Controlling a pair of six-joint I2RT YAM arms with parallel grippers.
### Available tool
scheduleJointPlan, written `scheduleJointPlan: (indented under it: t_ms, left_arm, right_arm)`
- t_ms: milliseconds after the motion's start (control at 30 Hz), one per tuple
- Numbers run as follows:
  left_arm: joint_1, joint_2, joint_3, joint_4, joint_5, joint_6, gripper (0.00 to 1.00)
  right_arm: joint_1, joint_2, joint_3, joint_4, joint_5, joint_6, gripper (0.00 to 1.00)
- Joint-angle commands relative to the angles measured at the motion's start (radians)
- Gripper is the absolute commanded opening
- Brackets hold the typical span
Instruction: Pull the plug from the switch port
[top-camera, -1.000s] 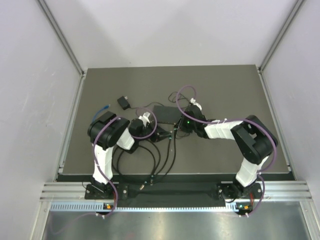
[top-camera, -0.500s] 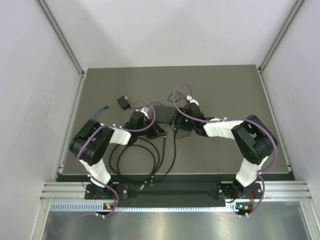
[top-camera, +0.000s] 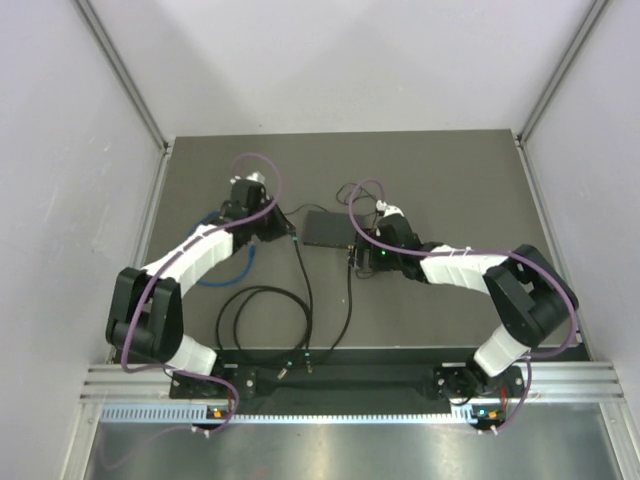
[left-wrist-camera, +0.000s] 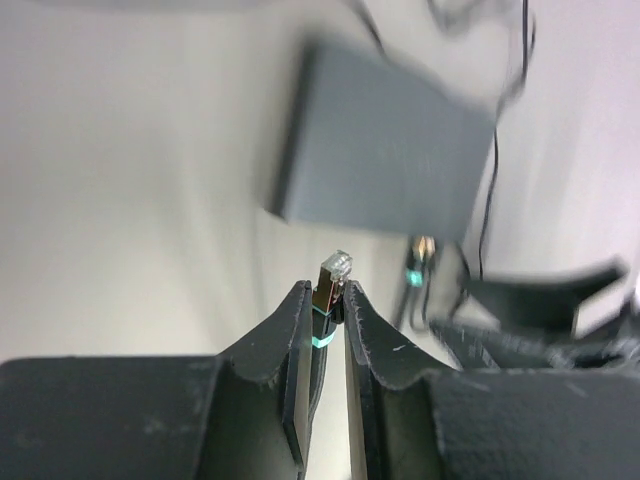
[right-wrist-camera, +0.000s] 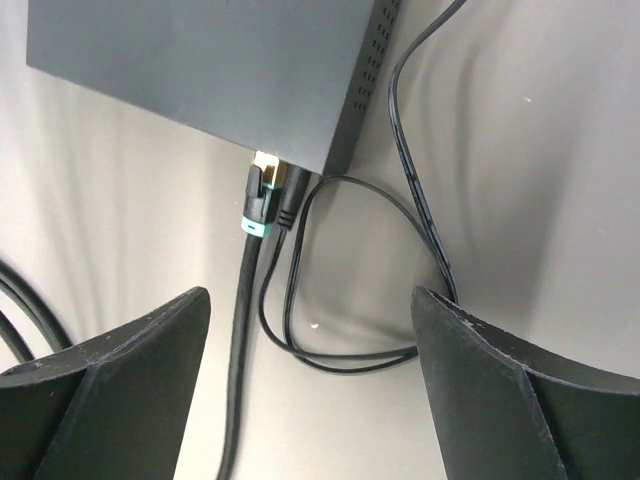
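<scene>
The plug is free of the switch (top-camera: 330, 228), so the left gripper should carry it outward and to the left in the top view, to the mat beside the blue cable.
In the left wrist view my left gripper (left-wrist-camera: 325, 295) is shut on the plug (left-wrist-camera: 333, 275), a black connector with a teal band and a clear tip. The plug is free of the flat black switch (left-wrist-camera: 380, 150), which lies a short way ahead. From above, the left gripper (top-camera: 284, 231) sits just left of the switch (top-camera: 330, 228). My right gripper (right-wrist-camera: 310, 300) stands open over the switch's near edge with nothing between its fingers. There a second teal-banded plug (right-wrist-camera: 262, 195) and a thin black lead sit in the switch port (right-wrist-camera: 268, 158).
Black cables loop (top-camera: 265, 320) across the mat toward the near edge. A blue cable (top-camera: 215, 272) lies under the left forearm. A thin black wire (right-wrist-camera: 420, 190) curls beside the switch. White enclosure walls close in left, right and behind.
The left arm has swung from the switch's near-left edge a short way to the back left, carrying the plug and its cable. The right gripper has opened wide.
</scene>
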Motion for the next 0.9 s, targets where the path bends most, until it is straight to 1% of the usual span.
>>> scheduleJointPlan:
  t_ms: [0,67,133,200,233,267,333,367,433,500,567,600,633,700,733,867]
  left_arm:
    - [0.070,-0.057,0.111,-0.200,-0.116,0.102,0.00]
    - [0.102,-0.068,0.168,-0.225,-0.232,0.115,0.00]
    - [0.123,-0.074,0.201,-0.202,-0.338,0.122,0.00]
    - [0.145,-0.051,0.237,-0.192,-0.372,0.144,0.00]
    - [0.165,-0.036,0.285,-0.196,-0.398,0.147,0.00]
    - [0.168,0.000,0.310,-0.198,-0.453,0.159,0.00]
    - [0.185,0.034,0.362,-0.167,-0.493,0.170,0.00]
    - [0.186,0.071,0.376,-0.155,-0.556,0.187,0.00]
    - [0.199,0.111,0.433,-0.165,-0.627,0.187,0.00]
    - [0.218,0.146,0.444,-0.155,-0.677,0.178,0.00]
    - [0.264,0.169,0.421,-0.080,-0.652,0.167,0.00]
    - [0.280,0.186,0.415,-0.067,-0.632,0.162,0.00]
    - [0.309,0.205,0.421,-0.067,-0.583,0.152,0.00]
    - [0.323,0.255,0.412,-0.012,-0.514,0.136,0.00]
    - [0.362,0.278,0.392,0.011,-0.479,0.135,0.00]
    - [0.396,0.334,0.381,0.065,-0.455,0.124,0.00]
  right_arm:
    - [-0.003,-0.062,-0.040,0.073,0.008,-0.035,0.82]
    - [-0.007,-0.070,-0.063,0.091,-0.026,-0.035,0.82]
    - [-0.029,-0.079,-0.091,0.127,-0.055,-0.028,0.82]
    - [-0.058,-0.081,-0.106,0.151,-0.099,-0.021,0.82]
    - [-0.068,-0.081,-0.123,0.174,-0.112,-0.014,0.82]
    - [-0.078,-0.081,-0.129,0.186,-0.124,-0.011,0.82]
    - [-0.102,-0.081,-0.149,0.217,-0.159,0.000,0.82]
    - [-0.108,-0.079,-0.154,0.225,-0.170,0.003,0.82]
    - [-0.124,-0.078,-0.163,0.236,-0.192,0.008,0.82]
    - [-0.130,-0.081,-0.169,0.249,-0.201,0.008,0.82]
    - [-0.131,-0.081,-0.175,0.262,-0.207,0.011,0.82]
    - [-0.133,-0.078,-0.177,0.265,-0.213,0.011,0.82]
    - [-0.134,-0.078,-0.177,0.266,-0.216,0.011,0.82]
    - [-0.138,-0.073,-0.178,0.274,-0.224,0.011,0.82]
    - [-0.138,-0.071,-0.177,0.275,-0.225,0.011,0.82]
    - [-0.141,-0.064,-0.177,0.282,-0.233,0.011,0.82]
